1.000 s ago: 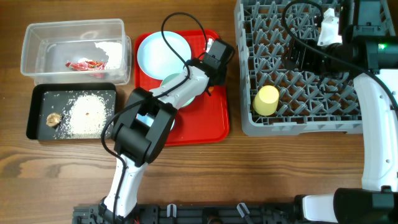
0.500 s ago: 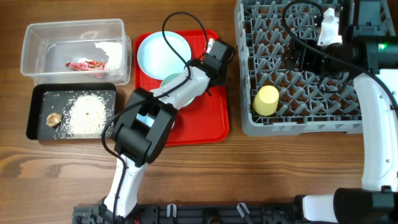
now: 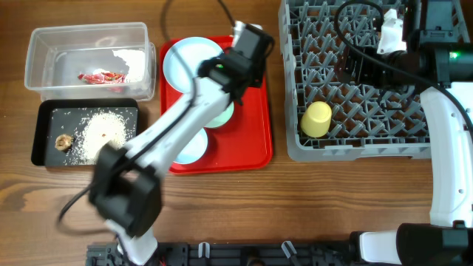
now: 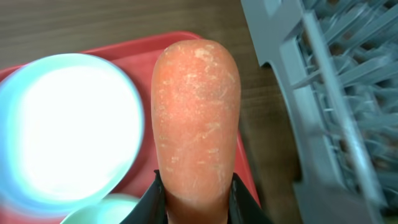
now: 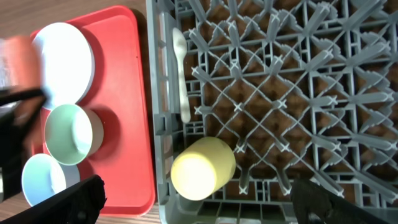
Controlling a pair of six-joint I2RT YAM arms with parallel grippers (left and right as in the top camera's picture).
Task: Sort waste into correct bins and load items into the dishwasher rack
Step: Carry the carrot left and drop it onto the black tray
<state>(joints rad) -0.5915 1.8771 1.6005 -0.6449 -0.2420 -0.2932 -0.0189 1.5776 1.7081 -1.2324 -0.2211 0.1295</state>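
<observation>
The carrot goes with my left gripper to the left in the overhead view next, down onto the black tray's rice point(image 3: 104, 135) for release, since food scraps lie there.
My left gripper point(image 4: 196, 194) is shut on the orange carrot point(image 4: 196, 106) and holds it above the far right of the flat red tray point(image 3: 255, 133); in the overhead view the gripper point(image 3: 247, 43) hides the carrot. The round pale-blue plate point(image 3: 186, 65), a mint bowl point(image 3: 223, 112) and a pale-blue bowl point(image 3: 191, 145) sit on that tray. The yellow cup point(image 3: 318, 118) lies in the grey rack point(image 3: 355, 144). My right gripper point(image 5: 199, 202) is wide open and empty above the rack, over the cup point(image 5: 202, 168).
The clear tub point(image 3: 44, 70) at the far left holds the red-and-white wrapper point(image 3: 103, 76). The black tray point(image 3: 44, 122) in front of it holds rice point(image 3: 103, 137) and a brown scrap point(image 3: 64, 142). A white spoon point(image 5: 180, 74) lies in the rack's left edge.
My left arm has risen and swung toward the tray's far edge with the carrot in its jaws, uncovering the two bowls. The right arm has not moved.
</observation>
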